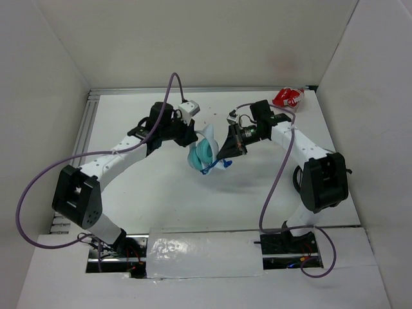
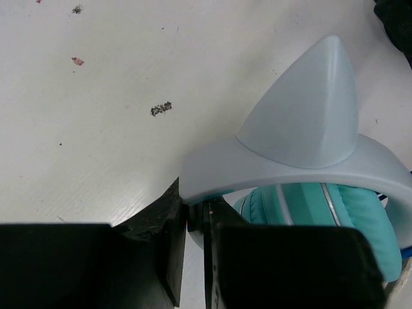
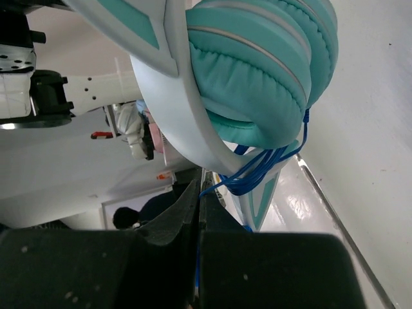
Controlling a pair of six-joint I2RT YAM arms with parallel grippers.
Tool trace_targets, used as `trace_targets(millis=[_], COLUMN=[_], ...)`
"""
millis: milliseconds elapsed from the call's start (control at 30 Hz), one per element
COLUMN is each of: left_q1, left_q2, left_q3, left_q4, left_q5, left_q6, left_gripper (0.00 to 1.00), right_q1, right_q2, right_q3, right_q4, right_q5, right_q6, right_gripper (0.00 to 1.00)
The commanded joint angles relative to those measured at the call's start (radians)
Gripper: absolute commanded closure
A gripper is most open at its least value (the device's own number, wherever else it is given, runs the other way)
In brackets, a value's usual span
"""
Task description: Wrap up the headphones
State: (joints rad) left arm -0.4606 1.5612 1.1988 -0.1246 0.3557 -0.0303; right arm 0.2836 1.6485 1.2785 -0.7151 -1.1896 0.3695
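Observation:
The blue cord already loops around the headband. My left gripper will next move outward and down, put the headphones (image 1: 203, 153) onto the table's bare far part (image 1: 209, 108) and then let go of them.
The headphones (image 1: 203, 153) are held up above the table's middle, between both arms. Their teal ear cups (image 3: 257, 71) and white headband with a pointed ear (image 2: 309, 109) fill the wrist views. My left gripper (image 1: 188, 136) is shut on the headband's end (image 2: 193, 193). My right gripper (image 1: 222, 156) is shut on the blue cord (image 3: 257, 170), which is wound in several loops around the band below the ear cups. The cord's blue plug hangs just below my right gripper's fingertips.
A small red and white object (image 1: 287, 97) lies at the table's back right corner. White walls enclose the table (image 1: 161, 193) on three sides. A metal rail (image 1: 84, 129) runs along the left edge.

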Motion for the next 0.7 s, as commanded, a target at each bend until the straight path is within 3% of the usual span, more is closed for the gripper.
trace_targets(millis=[0,133,267,367,533,667], left_q1=[-0.013,-0.013,-0.045,-0.049,-0.067,-0.072], left_q2=[0.014,0.031,0.06,0.071,0.069,0.082], left_q3=[-0.022,0.031,0.05,0.061,0.016,0.025], left_q4=[-0.027,-0.047,-0.073,-0.078,-0.041,-0.05], left_q5=[-0.09,-0.089,-0.185,-0.184,-0.257,-0.282], left_q6=[0.109,-0.008,-0.046,-0.1,-0.082,-0.096], left_gripper=[1.0,1.0,1.0,1.0,1.0,1.0], right_q1=[-0.026,0.0,-0.027,-0.032,-0.087,-0.104], right_q2=[-0.009,-0.03,0.01,0.016,0.117,0.145], right_q3=[0.13,0.091,0.117,0.093,0.224,0.254], right_q4=[-0.127,-0.017,-0.07,0.017,-0.192,-0.194], right_q5=[-0.148,0.014,-0.106,-0.059,-0.217,-0.229], right_q6=[-0.055,0.068,0.031,0.12,-0.033,-0.023], right_gripper=[1.0,1.0,1.0,1.0,1.0,1.0])
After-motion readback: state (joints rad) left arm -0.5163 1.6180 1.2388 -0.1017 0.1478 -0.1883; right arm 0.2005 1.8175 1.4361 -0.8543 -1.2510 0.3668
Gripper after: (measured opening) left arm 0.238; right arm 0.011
